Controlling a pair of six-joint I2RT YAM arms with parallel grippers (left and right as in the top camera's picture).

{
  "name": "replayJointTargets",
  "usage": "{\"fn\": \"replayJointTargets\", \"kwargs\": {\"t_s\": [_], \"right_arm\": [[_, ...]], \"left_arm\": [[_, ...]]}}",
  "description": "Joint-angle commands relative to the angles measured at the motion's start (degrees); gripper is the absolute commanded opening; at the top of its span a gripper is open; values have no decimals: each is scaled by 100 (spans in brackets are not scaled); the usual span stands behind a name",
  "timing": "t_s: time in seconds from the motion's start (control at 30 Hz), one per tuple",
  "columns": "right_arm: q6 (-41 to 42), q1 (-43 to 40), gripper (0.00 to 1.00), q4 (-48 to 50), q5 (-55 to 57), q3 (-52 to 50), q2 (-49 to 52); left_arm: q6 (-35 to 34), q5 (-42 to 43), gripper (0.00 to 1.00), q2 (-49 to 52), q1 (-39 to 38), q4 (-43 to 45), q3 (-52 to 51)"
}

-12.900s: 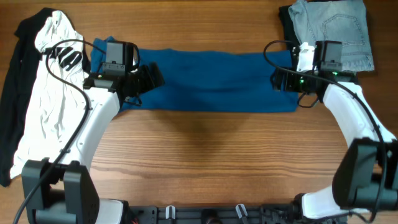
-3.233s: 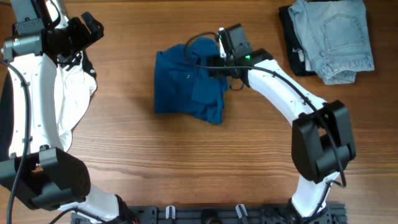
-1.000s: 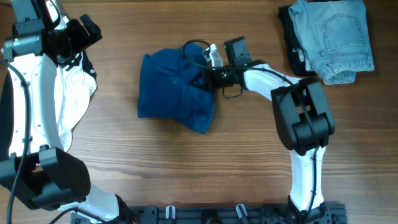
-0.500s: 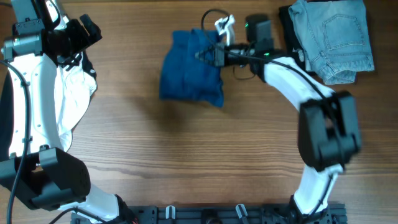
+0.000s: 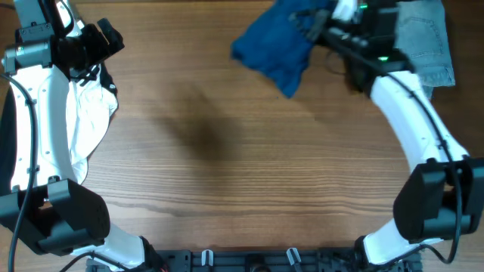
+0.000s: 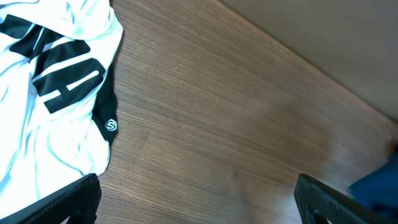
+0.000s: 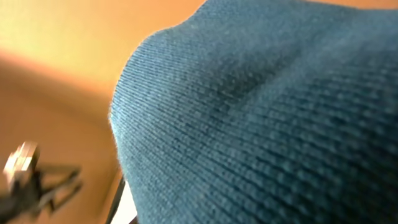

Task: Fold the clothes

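The folded jeans are on top of a pile to the right of my right gripper in the overhead view, so I will carry the shirt (image 5: 274, 44) over them, lower it and let it go.
The teal-blue shirt (image 5: 274, 44), folded into a bundle, hangs off the table at the back right, close to the jeans (image 5: 425, 41). My right gripper (image 5: 314, 23) is shut on its upper edge. In the right wrist view the shirt's knit (image 7: 267, 124) fills the frame and hides the fingers. My left gripper (image 5: 112, 35) stands open at the far left above the white top with black stripes (image 5: 79, 128), nothing between its fingers (image 6: 74, 200). That top (image 6: 50, 93) lies spread at the left of the left wrist view.
Light-blue jeans lie folded at the back right corner with a black garment (image 5: 350, 34) under them. Another black garment (image 5: 7, 159) runs along the left edge beside the white top. A soft shadow (image 5: 200, 136) falls on the bare wood.
My right arm has lifted the shirt bundle off the table and carried it back and to the right, toward the jeans. The left arm has risen and moved back over the white top.
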Motion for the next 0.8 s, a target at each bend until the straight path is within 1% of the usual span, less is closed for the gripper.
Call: {"fn": "replayJointTargets", "kwargs": {"t_s": [0.0,0.1,0.2,0.3,0.43,0.53,0.63,0.77], "right_arm": [[367,-579,4,297,566,140,-299],[411,-925,4,564,778,140,-299],[249,-1314,4,1121,782,140,-267],[262,-1567,4,1725,1152,140,-79],[308,-1860,4,2415,1438,140,509],[520,-2122,4,2833,1464,140,1069],[669,-2332,4,2977,1467,140,1626],[656,-2621,4,2887,1436,140,2253]], "left_arm": [[96,-33,100,50,-7,4,4],[94,-33,100,50,-7,26,4],[94,-33,100,50,-7,35,4],[94,-33,100,50,-7,39,4],[94,-33,100,50,-7,37,4],[94,-33,100,50,-7,39,4],[94,-33,100,55,-7,39,4],[94,-31,100,109,-7,39,4]]}}
